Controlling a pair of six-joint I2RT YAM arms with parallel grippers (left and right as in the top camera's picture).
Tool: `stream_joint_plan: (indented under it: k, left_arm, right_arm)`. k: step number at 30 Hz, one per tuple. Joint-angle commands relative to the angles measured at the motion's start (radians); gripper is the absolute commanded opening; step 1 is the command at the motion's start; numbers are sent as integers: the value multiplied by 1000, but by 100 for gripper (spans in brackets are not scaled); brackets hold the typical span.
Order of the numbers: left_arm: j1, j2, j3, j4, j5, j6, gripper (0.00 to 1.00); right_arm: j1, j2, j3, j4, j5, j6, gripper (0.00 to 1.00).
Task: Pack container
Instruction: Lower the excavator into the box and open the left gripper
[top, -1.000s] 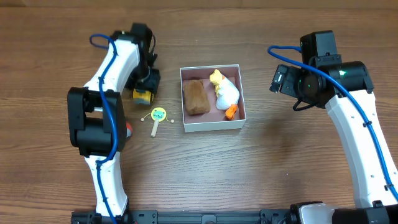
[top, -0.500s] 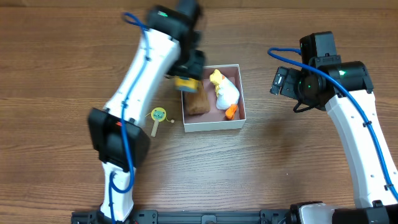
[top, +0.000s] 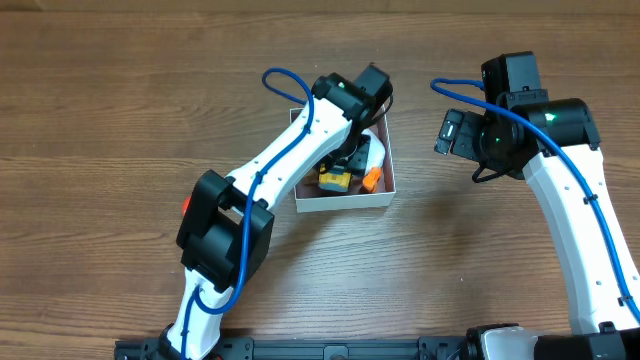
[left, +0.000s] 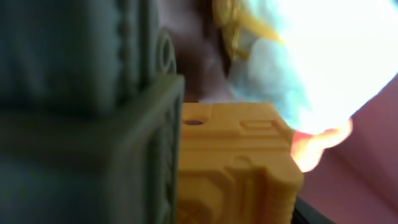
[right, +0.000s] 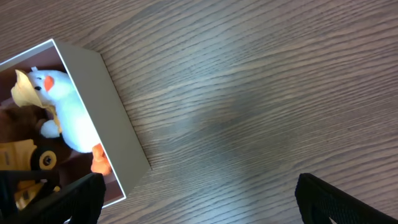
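Observation:
The duck (top: 376, 150) and the brown plush fill the far part of the container. My left gripper will next turn until the yellow toy truck lines the container's near side (top: 347, 196), then release the truck.
The container (top: 345, 201), a white box with a pink inside, stands mid-table. My left gripper (top: 347, 163) reaches down into it and is shut on a yellow toy truck (top: 334, 181), held low inside the box. In the left wrist view the truck (left: 236, 162) sits against my dark finger, with the white duck plush (left: 323, 56) just behind it. The duck (top: 376, 150) lies at the container's right side. My right gripper (top: 455, 130) is open and empty over bare table, right of the container (right: 112, 118).
A brown plush (right: 15, 121) lies in the container beside the duck (right: 65, 112), mostly hidden under my left arm in the overhead view. The wooden table (top: 120, 120) surrounds the box. My left arm crosses the table left of the container.
My left arm has carried the yellow toy truck from the table left of the container, over its rim and down inside it. The right arm has not moved.

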Motion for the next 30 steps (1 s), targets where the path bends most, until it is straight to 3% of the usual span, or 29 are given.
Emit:
stream_joint_plan:
  k: [1,7,13,15,21,25,26,29,30]
  left_arm:
    - [-3,-24,6,8,-47,189,23]
    - [-3,-24,9,-1,-44,594,4]
    - [-4,-24,9,-59,6,1009,4]
    - [-4,-24,9,-80,37,1109,4]
    - [-4,-24,9,-82,133,1224,4]
    - [-4,-24,10,-79,127,1232,26]
    - [-4,-24,11,-77,114,1212,42]
    - [-4,-24,36,-79,64,1126,56]
    - [-3,-24,50,-83,43,1098,65]
  right_arm:
    - [-3,-3,-2,3,19,-3,100]
    - [-3,-3,-2,3,19,-3,100]
    - [-3,-3,-2,4,19,-3,100]
    - [-3,-3,-2,4,19,-3,100]
    - [-3,-3,-2,7,19,-3,100]
    - [-3,-3,-2,8,19,-3,100]
    - [-3,-3,-2,8,19,-3,100]
    - [-3,-3,-2,8,19,-3,100]
    - [-3,-3,-2,8,19,-3,100]
